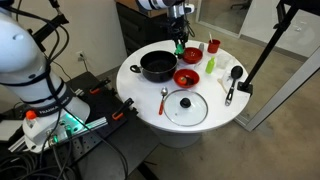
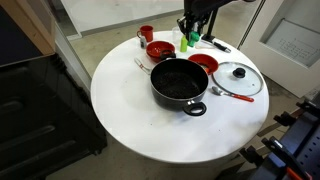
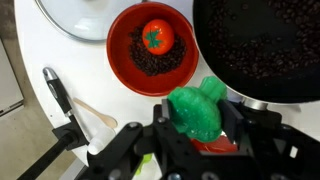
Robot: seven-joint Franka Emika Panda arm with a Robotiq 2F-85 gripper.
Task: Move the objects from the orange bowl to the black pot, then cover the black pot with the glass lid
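I need to move over the open black pot [image 3: 265, 58], lower the vegetable [image 3: 195, 108] inside and let go of it, because the pot is below my gripper and to its right in the wrist view.
My gripper [image 3: 198, 120] is shut on a green toy vegetable [image 3: 195, 108] and holds it above a red bowl [image 3: 215, 146], which shows only partly beneath it. In both exterior views the gripper [image 1: 180, 40] [image 2: 192, 36] hangs over the far side of the table near that bowl [image 1: 192, 53] [image 2: 160, 48]. The black pot [image 1: 157, 66] [image 2: 180, 82] [image 3: 262, 45] stands open next to it. The glass lid [image 1: 186, 107] [image 2: 238, 76] [image 3: 75, 15] lies flat on the table beyond another red bowl.
The other red bowl [image 3: 125, 65] [image 1: 186, 77] [image 2: 203, 64] holds a toy tomato [image 3: 156, 36]. A black spatula [image 3: 58, 95] [image 1: 232, 85], a wooden spoon [image 3: 95, 112] [image 1: 163, 98], a red cup [image 1: 213, 46] [image 2: 146, 34] and a green bottle [image 1: 210, 65] lie on the round white table [image 2: 130, 120].
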